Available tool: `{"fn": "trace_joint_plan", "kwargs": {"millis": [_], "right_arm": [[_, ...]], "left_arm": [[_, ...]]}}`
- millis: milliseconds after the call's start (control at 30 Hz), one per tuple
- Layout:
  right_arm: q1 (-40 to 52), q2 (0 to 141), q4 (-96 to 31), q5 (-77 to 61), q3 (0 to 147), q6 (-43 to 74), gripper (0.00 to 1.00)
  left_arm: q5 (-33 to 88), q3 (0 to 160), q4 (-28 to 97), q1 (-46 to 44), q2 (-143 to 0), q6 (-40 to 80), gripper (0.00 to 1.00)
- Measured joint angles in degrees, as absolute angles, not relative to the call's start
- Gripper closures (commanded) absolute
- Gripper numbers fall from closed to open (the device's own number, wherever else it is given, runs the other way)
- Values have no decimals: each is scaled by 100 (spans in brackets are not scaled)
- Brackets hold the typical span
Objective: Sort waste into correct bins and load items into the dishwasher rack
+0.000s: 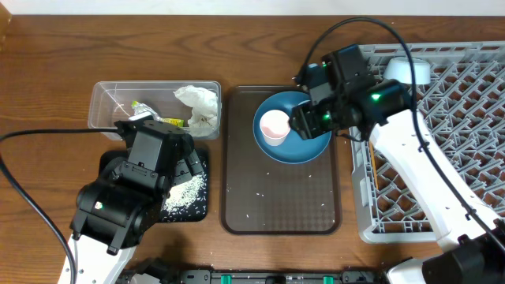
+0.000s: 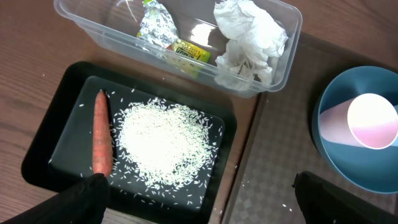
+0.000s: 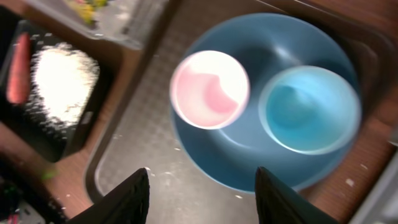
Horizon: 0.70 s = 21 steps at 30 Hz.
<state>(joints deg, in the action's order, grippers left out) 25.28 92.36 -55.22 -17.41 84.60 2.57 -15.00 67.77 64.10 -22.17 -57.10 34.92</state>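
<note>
The pink cup [image 1: 274,126] is on the plate's side facing the black tray, so my left gripper should go outward and down to the cup's rim next.
The dark blue plate [image 1: 304,150] lies on the brown serving tray [image 1: 276,205] with the pale pink cup [image 1: 274,126] on it. In the right wrist view the pink cup [image 3: 210,89] and the light blue cup [image 3: 309,109] stand side by side on the plate [image 3: 217,149]. My right gripper [image 3: 202,186] is open and empty above the plate, just right of the pink cup. My left gripper [image 2: 202,208] is open and empty over the black tray [image 2: 68,93], which holds the carrot [image 2: 101,134] and rice [image 2: 165,143]. The clear tub [image 2: 286,25] holds the foil wrapper [image 2: 155,22] and crumpled paper [image 2: 249,37]. The chopsticks are in the left side of the dishwasher rack.
The grey dishwasher rack [image 1: 450,142] fills the right side, with the pale bowl [image 1: 406,71] at its far left corner. A few rice grains lie scattered on the brown tray. The left arm's body [image 1: 134,189] covers much of the black tray from above.
</note>
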Motion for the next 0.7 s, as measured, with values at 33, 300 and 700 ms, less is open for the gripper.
{"fn": "trace_joint_plan", "kwargs": {"millis": [33, 300, 700], "right_arm": [[2582, 9236, -5500, -1739, 8460, 259, 49], [2764, 9236, -5579, -1503, 8460, 587, 48], [1850, 9236, -6176, -1415, 8458, 563, 48]], "left_arm": [[-1500, 6777, 6410, -2217, -5710, 3494, 2], [-1498, 6777, 6300, -2217, -5710, 3625, 2], [-552, 6785, 5419, -2217, -6477, 4871, 2]]}}
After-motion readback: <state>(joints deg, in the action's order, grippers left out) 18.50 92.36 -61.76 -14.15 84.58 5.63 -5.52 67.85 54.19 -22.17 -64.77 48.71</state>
